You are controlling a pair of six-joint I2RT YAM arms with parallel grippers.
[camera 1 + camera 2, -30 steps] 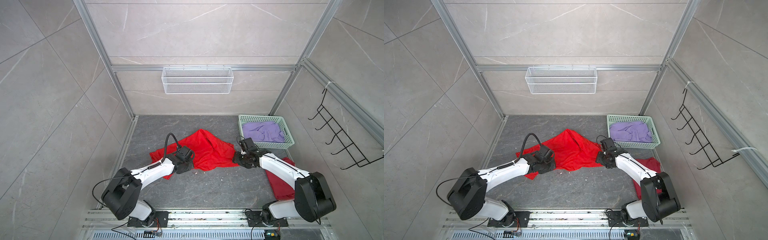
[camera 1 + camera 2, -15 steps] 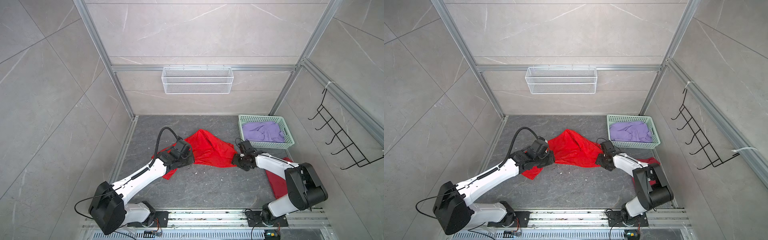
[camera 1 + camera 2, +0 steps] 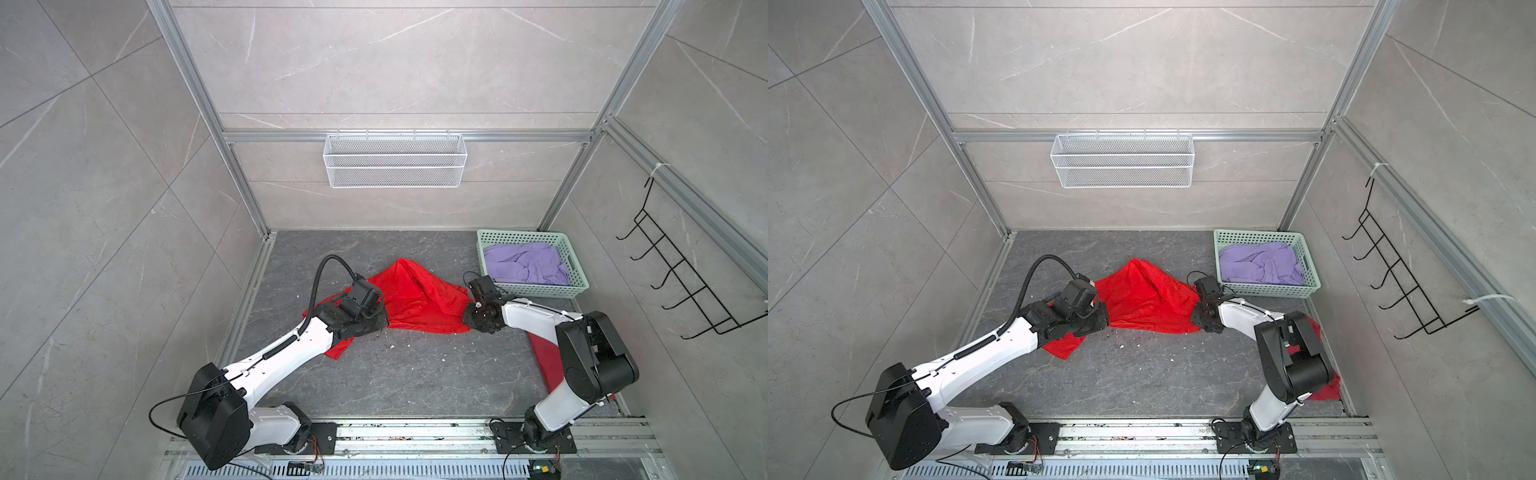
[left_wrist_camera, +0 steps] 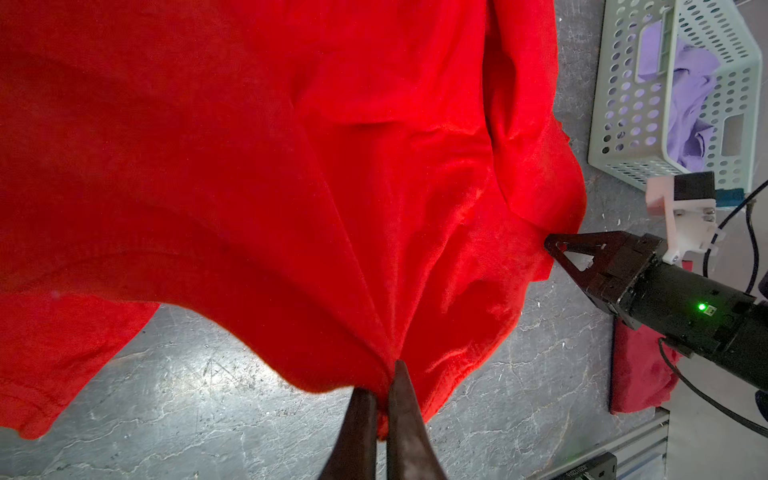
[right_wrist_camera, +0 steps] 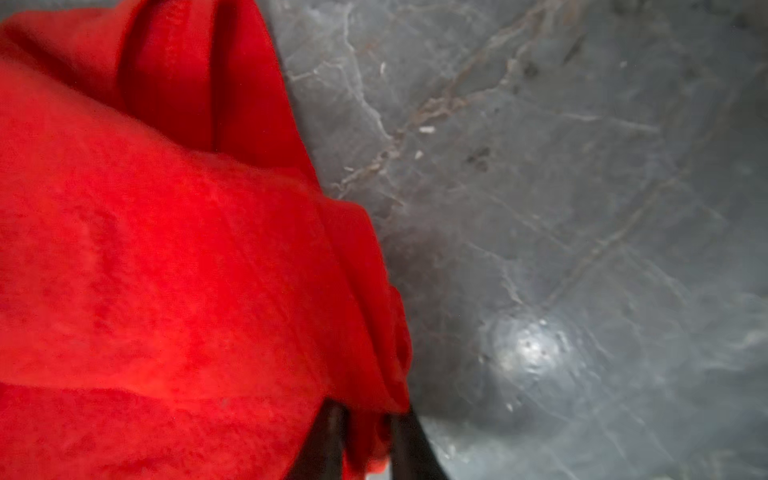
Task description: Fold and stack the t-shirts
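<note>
The bare floor beyond the red shirt (image 3: 339, 280) lies below and outward of my left fingers. I will next move out and down to release the shirt's bunched fold.
A bright red t-shirt (image 3: 415, 299) (image 3: 1142, 299) lies rumpled mid-floor, stretched between both grippers. My left gripper (image 4: 382, 380) (image 3: 379, 326) is shut on a bunched fold at the shirt's left side. My right gripper (image 5: 365, 415) (image 3: 468, 322) is shut on the shirt's right edge; its dark fingertips (image 4: 557, 245) pinch the cloth in the left wrist view. A darker red t-shirt (image 3: 544, 357) (image 3: 1325, 386) lies flat at the right, partly under the right arm. A lavender t-shirt (image 3: 525, 268) (image 3: 1260, 266) sits crumpled in the basket.
The mint-green perforated basket (image 3: 536, 291) (image 4: 623, 124) stands at the back right, close to the right gripper. A white wire shelf (image 3: 395, 160) hangs on the back wall and a black hook rack (image 3: 681, 282) on the right wall. White crumbs dot the grey floor (image 3: 415, 365).
The right gripper, open at the shirt's right edge before, has shut on it. The left arm has risen, still gripping the shirt.
</note>
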